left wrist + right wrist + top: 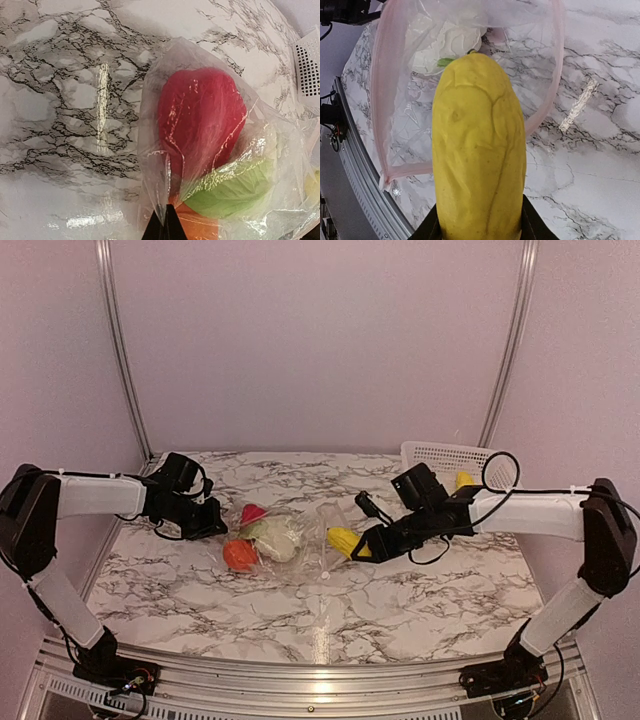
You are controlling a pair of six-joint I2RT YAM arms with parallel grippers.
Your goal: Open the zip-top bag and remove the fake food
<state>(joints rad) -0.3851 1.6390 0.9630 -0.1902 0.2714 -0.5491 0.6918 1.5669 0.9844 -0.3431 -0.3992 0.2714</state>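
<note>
Another yellow piece lies in the white lattice basket. My right gripper lifts away from the bag's opening next, moves outward over the basket and lowers inside.
The clear zip-top bag (290, 540) lies mid-table with its open pink-rimmed mouth (380, 100) facing my right gripper. Inside are a red piece (200, 115), a pale green leafy piece (235, 187) and an orange ball (239, 554). My left gripper (167, 222) is shut, pinching a fold of the bag's closed end (162, 190); in the top view it (212, 517) sits at the bag's left. My right gripper (365, 547) is shut on a yellow piece (477, 150), held just outside the bag's mouth. The grape cluster is not visible.
A white lattice basket (445, 458) stands at the back right with another yellow piece (464, 480) at its front. The table's near metal rail (360, 170) runs well in front of the bag's mouth.
</note>
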